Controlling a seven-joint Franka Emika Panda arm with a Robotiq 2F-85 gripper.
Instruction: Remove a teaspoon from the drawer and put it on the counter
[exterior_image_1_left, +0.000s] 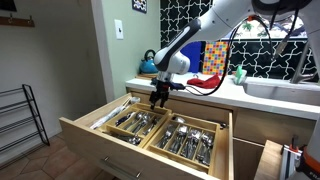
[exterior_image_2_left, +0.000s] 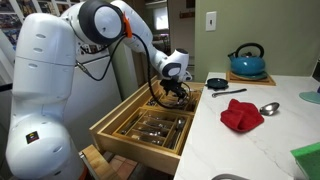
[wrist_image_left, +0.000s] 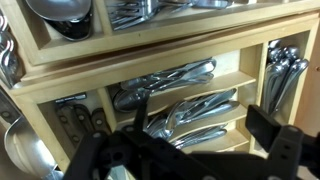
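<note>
The exposed slanting teaspoon is below. I'll lower and close.
The wooden drawer (exterior_image_1_left: 100, 135) is pulled open in both exterior views (exterior_image_2_left: 112, 128). Its organiser holds several metal spoons and other cutlery (exterior_image_1_left: 185, 138). My gripper (exterior_image_1_left: 158, 98) hangs just above the back of the drawer, near the counter edge (exterior_image_2_left: 172, 94). In the wrist view the gripper (wrist_image_left: 205, 128) is open, its two dark fingers spread over a compartment of teaspoons (wrist_image_left: 195, 112). Nothing is held between the fingers. A second row of spoons (wrist_image_left: 165, 85) lies in the neighbouring compartment. The white counter (exterior_image_2_left: 270, 135) is beside the drawer.
On the counter are a red cloth (exterior_image_2_left: 240, 115), two spoons (exterior_image_2_left: 266, 108), a small black pan (exterior_image_2_left: 216, 83) and a teal kettle (exterior_image_2_left: 246, 62). A sink (exterior_image_1_left: 290, 92) lies further along. A metal rack (exterior_image_1_left: 18, 120) stands on the floor.
</note>
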